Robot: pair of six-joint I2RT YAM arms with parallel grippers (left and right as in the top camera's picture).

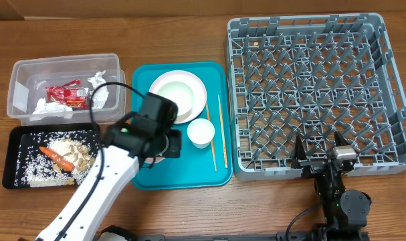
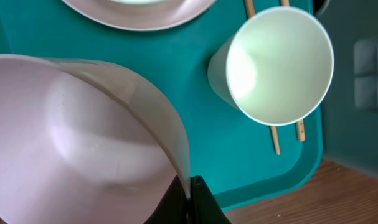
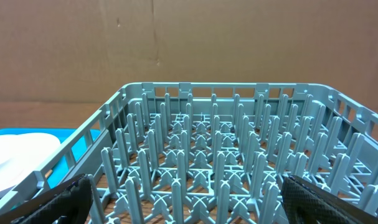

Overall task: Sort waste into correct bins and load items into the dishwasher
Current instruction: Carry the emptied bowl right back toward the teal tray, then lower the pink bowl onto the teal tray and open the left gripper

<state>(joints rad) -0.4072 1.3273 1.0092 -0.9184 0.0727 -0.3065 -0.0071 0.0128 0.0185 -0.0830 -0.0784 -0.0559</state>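
The pink bowl still hangs above the near part of the teal tray. My left gripper will next move down beside the cup (image 1: pixel 200 132) and let go of the pink bowl's rim.
My left gripper (image 1: pixel 164 142) (image 2: pixel 190 198) is shut on the rim of a pink bowl (image 2: pixel 70 137), which sits low over the near left part of the teal tray (image 1: pixel 189 171); from overhead my arm hides most of that bowl. A second bowl, a white one, rests on the round white plate (image 1: pixel 179 95) at the back of the tray. The small white cup (image 1: pixel 200 132) (image 2: pixel 279 62) stands beside the chopsticks (image 1: pixel 221 127) (image 2: pixel 274 140). My right gripper (image 1: pixel 320 159) (image 3: pixel 195 208) is open and empty at the front edge of the grey dish rack (image 1: pixel 310 87) (image 3: pixel 220 149).
The clear tub (image 1: pixel 22 73) at the back left holds the red wrapper (image 1: pixel 65 95) and white tissues (image 1: pixel 99 90). The black tray (image 1: pixel 12 164) in front of it holds rice scraps, nut crumbs and a carrot piece (image 1: pixel 57 156). A brown cardboard wall stands behind the rack.
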